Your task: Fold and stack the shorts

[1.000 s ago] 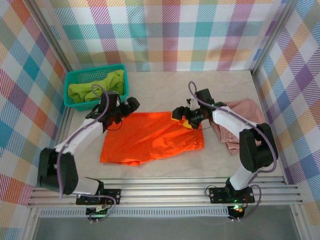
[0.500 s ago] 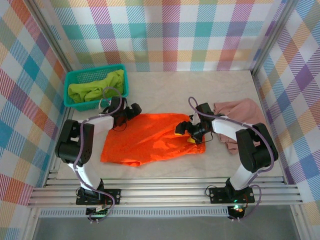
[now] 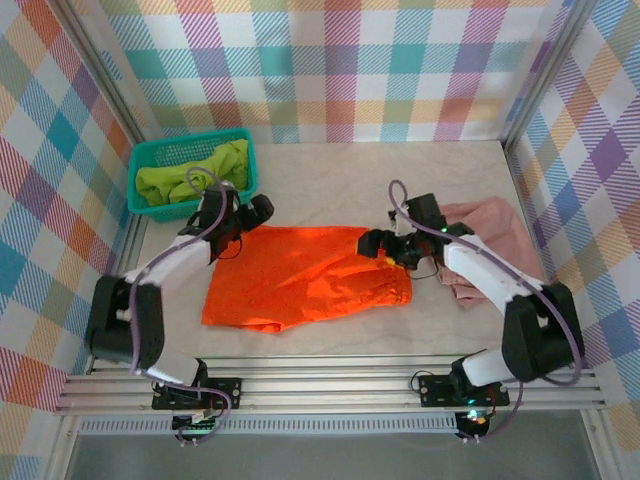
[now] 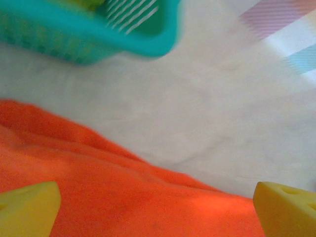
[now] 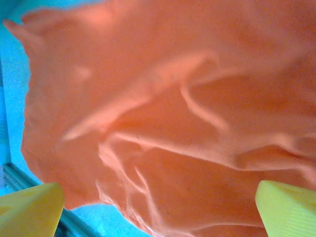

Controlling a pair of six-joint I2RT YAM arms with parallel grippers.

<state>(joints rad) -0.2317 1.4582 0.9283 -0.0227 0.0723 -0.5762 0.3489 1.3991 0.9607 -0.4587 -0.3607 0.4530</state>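
The orange shorts' end by the pink shorts is still wrinkled and uneven, so my right gripper should lower there next.
The orange shorts (image 3: 300, 278) lie spread flat in the middle of the table. My left gripper (image 3: 260, 209) hovers open at their far left corner; the left wrist view shows its yellow fingertips (image 4: 27, 210) wide apart over the orange shorts (image 4: 123, 192). My right gripper (image 3: 372, 243) is open at the far right corner, its fingertips (image 5: 289, 207) spread above the wrinkled orange shorts (image 5: 173, 113). The pink shorts (image 3: 495, 222) lie crumpled at the right, partly under my right arm. The lime green shorts (image 3: 185, 180) sit bunched in the teal basket (image 3: 190, 140).
The teal basket (image 4: 98, 34) stands at the far left, close behind my left gripper. Checked walls enclose the table on three sides. A metal rail runs along the near edge by the arm bases. Bare tabletop (image 3: 400, 175) lies behind the orange shorts.
My right gripper dipped onto the orange shorts' right edge, then pulled back toward the far corner with its jaws wider. The left arm shifted its elbow; its gripper stayed near the far left corner.
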